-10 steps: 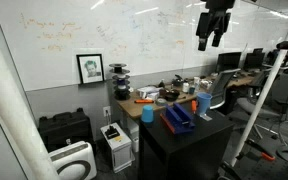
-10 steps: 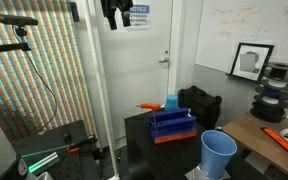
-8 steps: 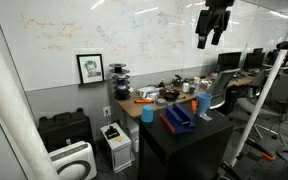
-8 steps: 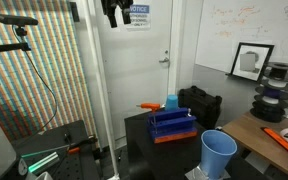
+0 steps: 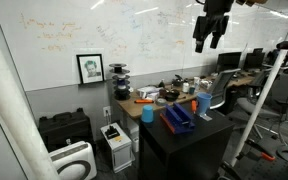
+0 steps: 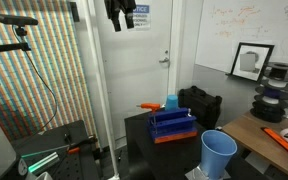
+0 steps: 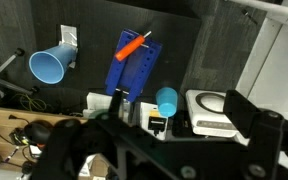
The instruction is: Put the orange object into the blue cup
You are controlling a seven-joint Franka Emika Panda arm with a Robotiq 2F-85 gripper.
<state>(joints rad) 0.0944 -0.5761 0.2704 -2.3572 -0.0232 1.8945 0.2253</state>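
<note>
My open gripper hangs high at the end of the blue bin, and the orange object's body [image 7: 130, 47] lies far below it. My gripper needs to go down next toward that end of the bin and onto the object's body.
The orange object [image 7: 134, 46] is a small elongated orange-red item lying at one end of the blue bin [image 7: 136, 70] on the black table. It also shows in an exterior view [image 6: 147, 106]. A small bright blue cup [image 7: 167, 100] stands on the table close to the bin and shows in an exterior view [image 6: 171, 101]. A larger light blue cup [image 7: 47, 66] sits on the table and shows in both exterior views [image 6: 218, 153] [image 5: 147, 113]. My gripper [image 5: 211, 38] [image 6: 121, 22] hangs high above the table, open and empty. In the wrist view its dark fingers [image 7: 154, 145] are wide apart.
The black table [image 5: 184, 140] has edges close around the bin. A cluttered wooden desk [image 5: 134, 103] stands behind it, and a white box [image 7: 209, 112] and black cases beside it. A door and a coloured screen are in an exterior view [image 6: 44, 70].
My gripper has shifted slightly sideways, still high above the table. Nothing on the table has moved.
</note>
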